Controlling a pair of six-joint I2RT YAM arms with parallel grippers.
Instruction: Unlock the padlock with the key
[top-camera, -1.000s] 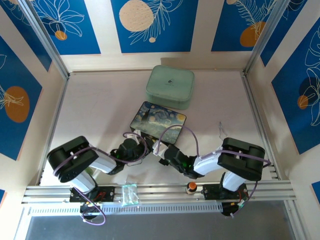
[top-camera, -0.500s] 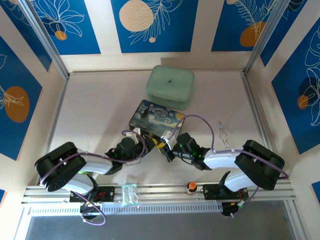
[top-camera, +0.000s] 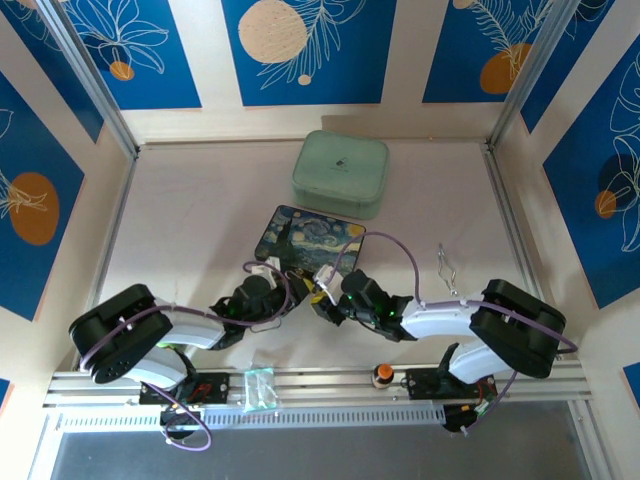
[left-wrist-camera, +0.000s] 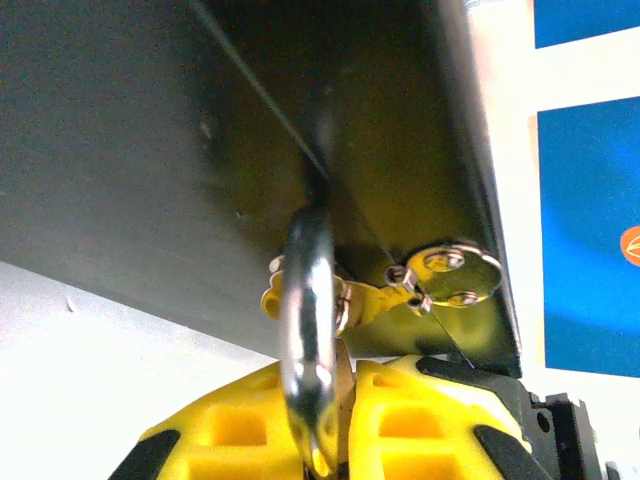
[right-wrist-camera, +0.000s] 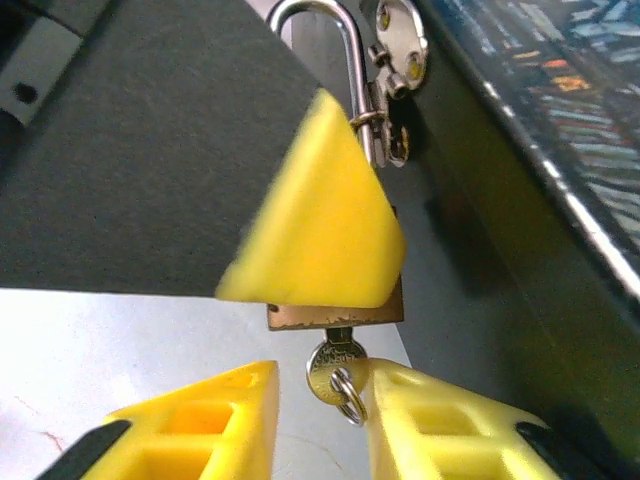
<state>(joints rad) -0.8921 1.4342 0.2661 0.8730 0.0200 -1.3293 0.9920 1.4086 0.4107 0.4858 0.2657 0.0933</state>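
Note:
My left gripper stays by the box's front and opens next to release the padlock (left-wrist-camera: 344, 396) between its fingers, since the hasp (left-wrist-camera: 455, 275) holds the shackle.
The brass padlock (right-wrist-camera: 335, 312) hangs by its silver shackle (left-wrist-camera: 308, 300) from the hasp (left-wrist-camera: 455, 275) on the front of the dark-blue painted box (top-camera: 312, 238). My left gripper (left-wrist-camera: 345, 380) is shut on the padlock, and one of its yellow fingers (right-wrist-camera: 315, 215) covers most of the brass body. The small silver key (right-wrist-camera: 337, 368) sticks up into the padlock's underside, with a tiny ring through its head. My right gripper (right-wrist-camera: 320, 385) is open just below, with the key head between its fingertips, close to the right one. From above, both grippers (top-camera: 292, 284) (top-camera: 322, 298) meet at the box's near side.
A pale green case (top-camera: 340, 172) lies behind the box. Bent wire loops (top-camera: 445, 268) rest at the right. An orange-topped knob (top-camera: 382, 374) and a clear plastic bag (top-camera: 259, 385) sit on the front rail. Blue-patterned walls enclose the table.
My right gripper has opened and let go of the key, which stays in the padlock. My left arm and the box shifted slightly left. The left gripper keeps its hold.

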